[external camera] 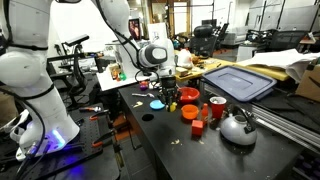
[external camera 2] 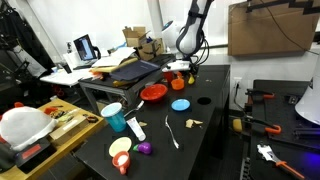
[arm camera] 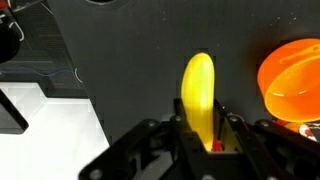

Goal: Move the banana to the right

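The bare black patch of the table beside the orange-red round object is clear of other things, so my gripper should next lower the banana (arm camera: 198, 90) toward that patch and let go of it there.
The banana (arm camera: 198, 90) is bright yellow and curved. In the wrist view it stands between my two black fingers and points away over the dark table. My gripper (arm camera: 200, 128) is shut on its near end. In both exterior views the gripper (external camera: 168, 96) (external camera 2: 180, 70) hangs low over the black table, and the banana can be seen at the fingers there. I cannot tell whether the banana touches the table.
An orange-red round object (arm camera: 290, 80) lies close to the right of the banana. A red bowl (external camera: 188, 95), a blue disc (external camera: 157, 103), a red cup (external camera: 216, 108) and a metal kettle (external camera: 238, 127) stand nearby. A teal cup (external camera 2: 113, 116) and a silver spoon (external camera 2: 172, 132) lie further along the table.
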{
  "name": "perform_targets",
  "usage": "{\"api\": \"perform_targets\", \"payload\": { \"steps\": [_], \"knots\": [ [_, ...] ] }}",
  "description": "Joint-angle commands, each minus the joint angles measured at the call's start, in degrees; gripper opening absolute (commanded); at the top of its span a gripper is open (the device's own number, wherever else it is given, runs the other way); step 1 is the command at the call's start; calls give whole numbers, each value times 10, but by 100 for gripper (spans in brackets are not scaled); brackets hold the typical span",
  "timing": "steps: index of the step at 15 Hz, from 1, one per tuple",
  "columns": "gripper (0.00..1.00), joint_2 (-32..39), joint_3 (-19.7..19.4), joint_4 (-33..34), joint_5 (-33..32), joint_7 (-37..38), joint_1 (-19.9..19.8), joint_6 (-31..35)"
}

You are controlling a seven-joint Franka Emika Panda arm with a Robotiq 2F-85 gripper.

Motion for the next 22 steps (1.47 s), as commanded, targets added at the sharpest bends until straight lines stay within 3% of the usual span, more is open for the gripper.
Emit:
{"api": "perform_targets", "payload": {
  "steps": [1, 9, 10, 11, 17, 22],
  "knots": [
    [7, 10, -6, 1, -31, 12, -11, 5],
    [7, 50, -12, 6, -37, 11, -24, 8],
    [34, 52, -15, 6, -39, 15, -21, 8],
    [55, 52, -17, 6, -41, 16, -18, 7],
    [99, 14, -18, -11, -84, 21, 9, 11],
    [100, -46, 4, -23, -112, 17, 29, 3]
  ]
}}
